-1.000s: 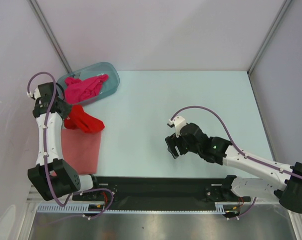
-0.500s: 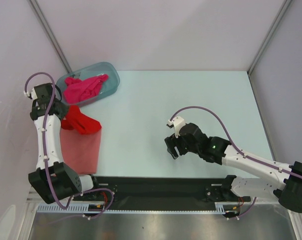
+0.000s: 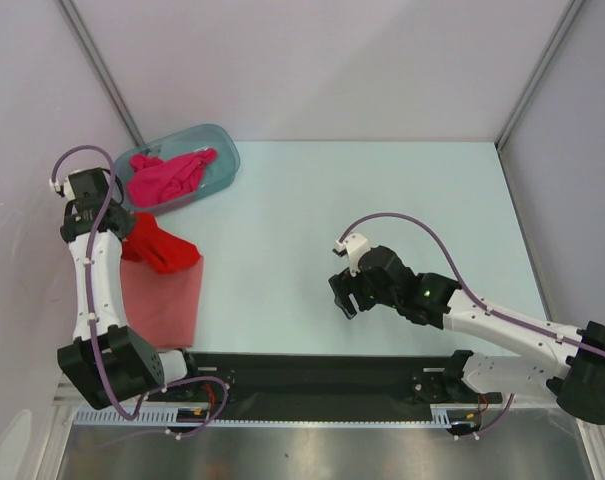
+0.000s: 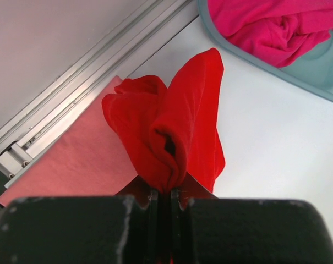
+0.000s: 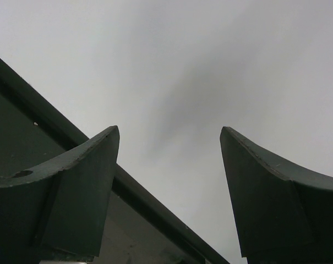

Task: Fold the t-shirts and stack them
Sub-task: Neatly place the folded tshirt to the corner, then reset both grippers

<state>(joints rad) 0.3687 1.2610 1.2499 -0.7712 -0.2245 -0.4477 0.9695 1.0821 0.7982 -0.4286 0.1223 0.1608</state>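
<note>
The bunched red t-shirt [image 3: 162, 247] covers only the far end of the folded salmon-pink t-shirt [image 3: 162, 300], so next my left gripper will move back down over it and release the cloth.
A bunched bright red t-shirt [image 3: 162, 247] [image 4: 169, 129] hangs from my left gripper [image 3: 132, 236] [image 4: 165, 192], whose jaws are shut on its cloth at the table's left side. Under it lies a flat, folded salmon-pink t-shirt [image 3: 162, 300] [image 4: 72, 154]. A crumpled magenta-pink t-shirt [image 3: 167, 176] [image 4: 271, 25] sits in the tub. My right gripper [image 3: 344, 297] [image 5: 169, 137] stands open over bare table right of centre, nothing between its fingers.
The translucent blue-grey plastic tub [image 3: 224, 150] [image 4: 320, 82] stands at the back left corner. Grey walls with metal rails enclose the table on three sides. A black rail [image 3: 312, 375] runs along the near edge between the arm bases.
My left gripper has drawn the red t-shirt slightly left and toward the near edge, further over the salmon-pink shirt. The right arm has hardly moved.
</note>
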